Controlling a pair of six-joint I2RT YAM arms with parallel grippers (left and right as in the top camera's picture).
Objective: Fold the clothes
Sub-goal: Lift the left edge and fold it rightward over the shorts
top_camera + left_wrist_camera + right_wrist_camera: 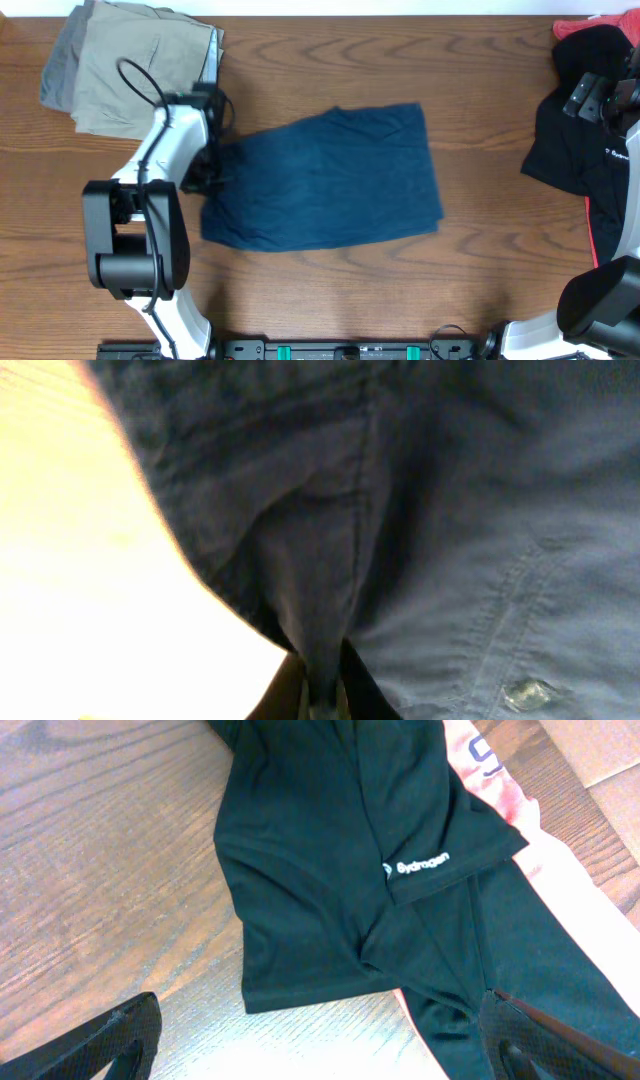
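My left gripper will bring the fold up, then to the right in the overhead view and down over the shorts' opposite edge (424, 168), then release it, since the shorts lie spread.
The navy-blue shorts (325, 180) lie spread in the middle of the wooden table. My left gripper (208, 165) is at their left edge, shut on a pinched fold of the navy fabric (322, 660). A stitched seam and a button (525, 692) show in the left wrist view. My right gripper (320, 1050) is open and empty, hovering at the far right of the table (600, 95) over a black garment (330, 870) with a small white logo.
Folded khaki and grey shorts (130, 70) lie at the back left, just behind my left arm. The black garment (580, 140) with red and pink trim lies at the right edge, with a red cloth (590, 25) at the back right corner.
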